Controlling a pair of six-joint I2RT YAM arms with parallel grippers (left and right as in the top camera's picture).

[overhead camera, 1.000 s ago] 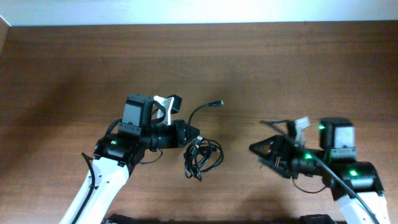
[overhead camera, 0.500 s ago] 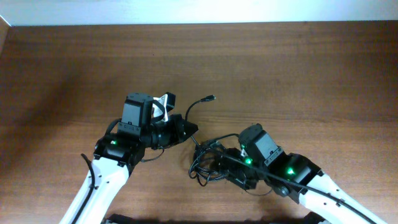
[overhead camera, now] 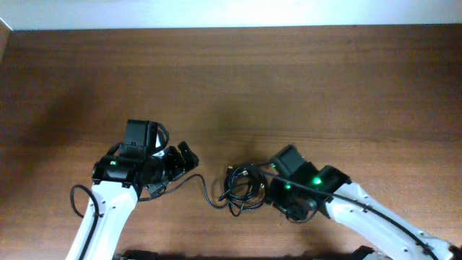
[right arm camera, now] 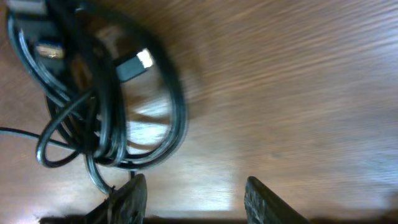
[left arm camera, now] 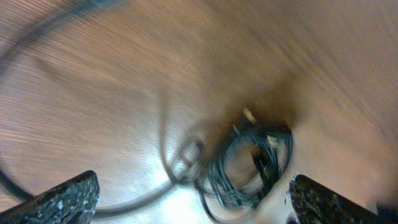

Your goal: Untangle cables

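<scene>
My left gripper moves across and down onto the coiled bundle's strands next, since they lie below it and to its right in the overhead view.
The cables [overhead camera: 242, 191] lie as a dark coiled bundle on the wooden table [overhead camera: 289, 87], with one strand trailing left toward my left arm. My left gripper [overhead camera: 185, 163] stands wide open to the left of the bundle, apart from it and holding nothing. In the blurred left wrist view the cables [left arm camera: 252, 163] lie ahead between the spread fingertips [left arm camera: 62, 199]. My right gripper [overhead camera: 269, 191] sits at the bundle's right edge. In the right wrist view the cables [right arm camera: 102, 99], with a plug [right arm camera: 134, 65], lie up and left of the right gripper [right arm camera: 196, 202], which is open over bare wood; its left finger [right arm camera: 127, 199] meets a strand.
The table's far edge meets a pale wall [overhead camera: 231, 13] at the back. Thick black arm cables loop beside my left arm [overhead camera: 78, 202].
My left gripper has opened, let go of the cable and drawn back to the left. My right arm has swung in to the bundle, its jaws narrowing.
</scene>
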